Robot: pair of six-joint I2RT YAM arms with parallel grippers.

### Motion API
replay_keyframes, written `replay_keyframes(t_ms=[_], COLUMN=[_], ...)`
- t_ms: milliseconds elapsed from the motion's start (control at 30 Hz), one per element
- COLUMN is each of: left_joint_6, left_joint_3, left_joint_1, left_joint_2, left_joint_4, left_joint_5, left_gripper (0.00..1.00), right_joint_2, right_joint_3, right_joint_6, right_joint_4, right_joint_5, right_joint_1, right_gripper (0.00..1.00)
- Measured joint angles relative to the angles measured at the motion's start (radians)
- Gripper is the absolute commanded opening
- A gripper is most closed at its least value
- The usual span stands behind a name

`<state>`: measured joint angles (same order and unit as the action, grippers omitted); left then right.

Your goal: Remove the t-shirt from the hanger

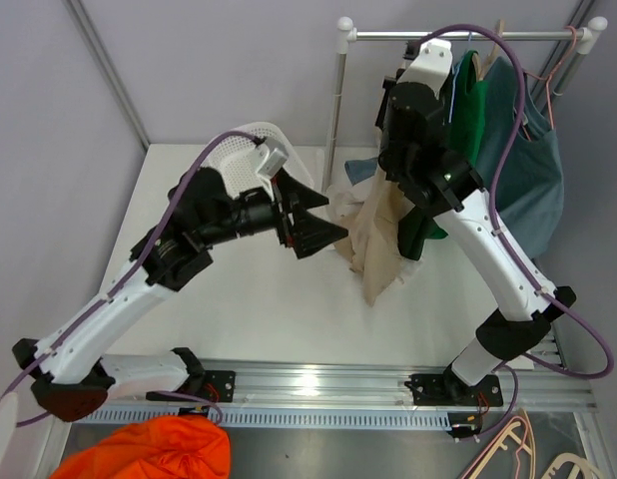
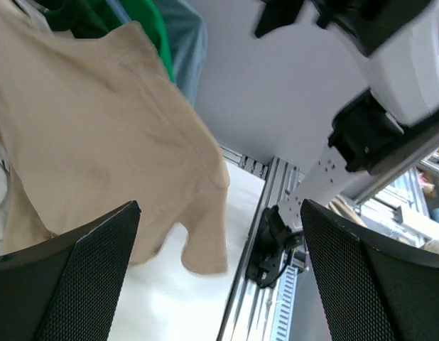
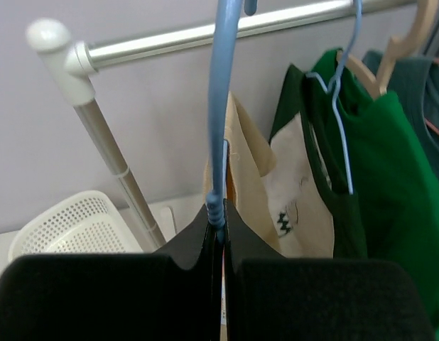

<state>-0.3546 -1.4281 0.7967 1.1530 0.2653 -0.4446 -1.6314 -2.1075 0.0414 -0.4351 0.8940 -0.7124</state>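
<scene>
The left gripper lowers toward the right in the top view next, onto the t-shirt's lower cloth, because that cloth still hangs beyond the gripper's spread fingers.
A beige t-shirt (image 1: 380, 239) hangs from a blue hanger (image 3: 221, 106) held in front of the metal rail (image 1: 458, 36). Its lower end rests on the white table (image 1: 269, 299). My right gripper (image 3: 221, 238) is shut on the hanger's stem just below the rail, with the shirt's collar (image 3: 241, 163) behind it. My left gripper (image 1: 323, 222) is open and empty, just left of the shirt at mid height. In the left wrist view the shirt (image 2: 113, 142) hangs ahead of the spread fingers (image 2: 84, 284), apart from them.
A green shirt (image 1: 468, 110) and a grey-blue garment (image 1: 533, 170) hang further right on the rail. A white mesh basket (image 1: 251, 150) stands at the table's back. The rack's upright post (image 1: 336, 110) is beside the shirt. An orange cloth (image 1: 154, 454) and spare hangers (image 1: 518, 449) lie below the front rail.
</scene>
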Motion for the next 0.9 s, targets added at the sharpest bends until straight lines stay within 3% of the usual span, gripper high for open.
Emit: replay_keyframes(t_ms=[200, 367, 633, 767, 900], left_joint_6=[0.15, 0.305, 0.489, 0.529, 0.541], left_joint_3=[0.116, 0.254, 0.28, 0.289, 0.288], left_joint_1=[0.157, 0.365, 0.478, 0.488, 0.489], left_joint_2=[-0.202, -0.301, -0.09, 0.02, 0.034], left_joint_4=[0.031, -0.001, -0.083, -0.108, -0.134], left_joint_5=[0.172, 0.381, 0.819, 0.939, 0.993], left_gripper=[0.99, 1.0, 0.99, 1.0, 1.0], right_joint_2=[0.025, 0.025, 0.025, 0.022, 0.016], right_joint_3=[0.029, 0.023, -0.008, -0.008, -0.012], right_joint_6=[0.13, 0.194, 0.251, 0.263, 0.265], right_joint_4=[-0.111, -0.168, -0.203, -0.204, -0.204], right_joint_5=[0.086, 0.089, 0.076, 0.066, 0.058], right_joint_1=[-0.037, -0.043, -0.058, -0.058, -0.058], right_gripper=[0.0, 0.0, 0.0, 0.0, 0.0])
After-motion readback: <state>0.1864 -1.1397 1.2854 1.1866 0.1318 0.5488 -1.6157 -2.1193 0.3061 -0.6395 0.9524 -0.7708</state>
